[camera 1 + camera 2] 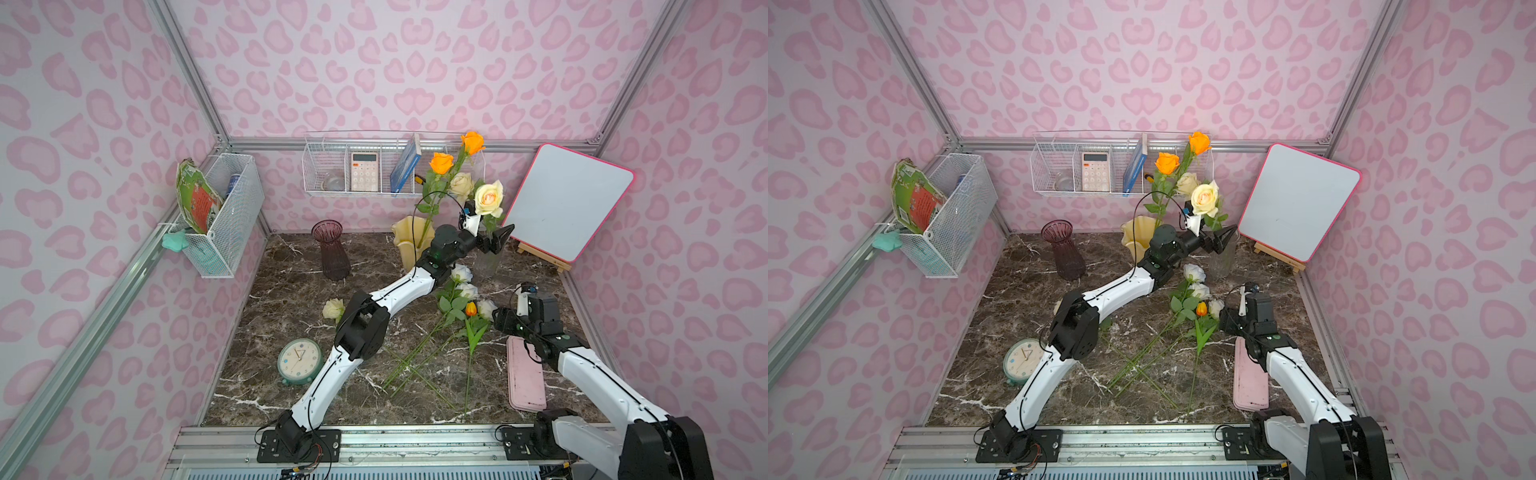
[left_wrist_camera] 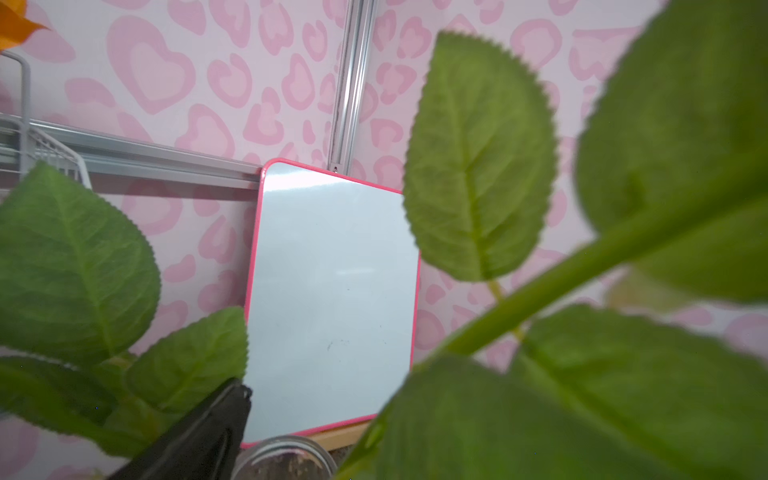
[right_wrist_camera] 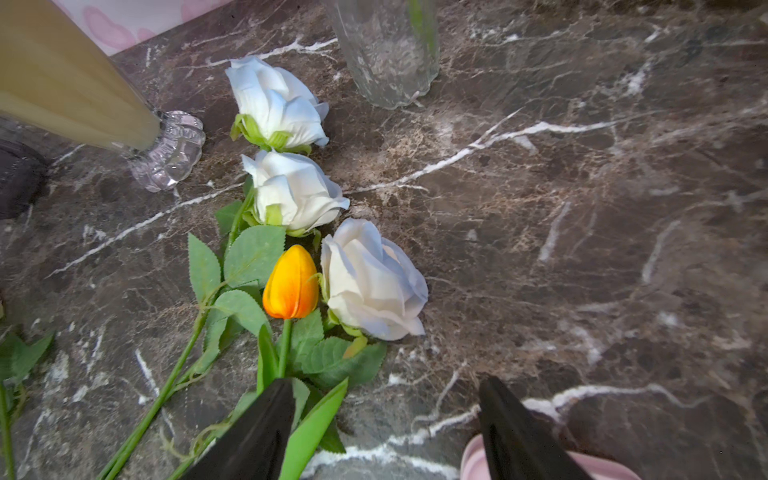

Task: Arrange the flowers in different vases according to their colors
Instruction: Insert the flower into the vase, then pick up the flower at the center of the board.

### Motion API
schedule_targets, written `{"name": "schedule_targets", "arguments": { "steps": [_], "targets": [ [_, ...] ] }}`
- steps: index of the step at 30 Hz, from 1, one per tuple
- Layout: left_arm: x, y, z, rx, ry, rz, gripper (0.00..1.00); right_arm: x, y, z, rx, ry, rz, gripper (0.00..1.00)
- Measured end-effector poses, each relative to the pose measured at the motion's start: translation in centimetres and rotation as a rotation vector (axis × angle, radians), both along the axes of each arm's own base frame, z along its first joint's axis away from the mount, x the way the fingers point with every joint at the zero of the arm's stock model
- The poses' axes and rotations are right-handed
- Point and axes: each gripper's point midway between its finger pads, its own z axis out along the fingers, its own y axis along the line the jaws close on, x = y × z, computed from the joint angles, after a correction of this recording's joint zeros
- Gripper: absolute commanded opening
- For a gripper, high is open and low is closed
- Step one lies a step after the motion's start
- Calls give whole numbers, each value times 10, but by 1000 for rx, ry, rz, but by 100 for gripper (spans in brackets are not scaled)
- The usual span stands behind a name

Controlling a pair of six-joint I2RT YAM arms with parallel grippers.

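Note:
The tulip's stem lies apart from the rose stems by the foot of the tulip's leaves, so I should move my right gripper back and down there onto the tulip's green stem.
The creamy yellow vase [image 1: 409,245] holds two orange roses [image 1: 441,163]. One cream rose [image 1: 489,198] stands in the clear vase [image 1: 486,259], whose rim [image 2: 286,453] shows in the left wrist view. My left gripper [image 1: 496,239] hovers open just above that vase, and a green stem [image 2: 540,291] runs past its spread fingers [image 2: 216,428] unpinched. The purple vase [image 1: 332,251] is empty. Another cream rose [image 1: 333,308] lies by my left elbow. Three white roses [image 3: 370,282] and the orange tulip [image 3: 291,282] lie on the marble. My right gripper [image 3: 386,399] is open beside them, empty.
A pink-framed whiteboard [image 1: 567,199] on an easel stands at the back right, close behind the clear vase. A mint clock [image 1: 300,360] lies front left and a pink case [image 1: 525,374] front right. White wire baskets [image 1: 365,170] hang on the walls.

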Motion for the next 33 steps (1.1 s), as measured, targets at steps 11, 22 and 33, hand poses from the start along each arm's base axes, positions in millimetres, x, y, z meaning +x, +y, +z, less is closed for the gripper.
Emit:
{"name": "schedule_targets", "arguments": {
  "steps": [11, 22, 33],
  "targets": [
    [-73, 68, -32, 155, 193, 80, 99, -40, 63, -14, 76, 129, 165, 72],
    [-146, 151, -87, 344, 358, 188, 99, -100, 93, -59, 43, 309, 204, 65],
    [-188, 226, -131, 472, 513, 313, 98, -81, 101, -86, -91, 378, 138, 29]
  ]
}}
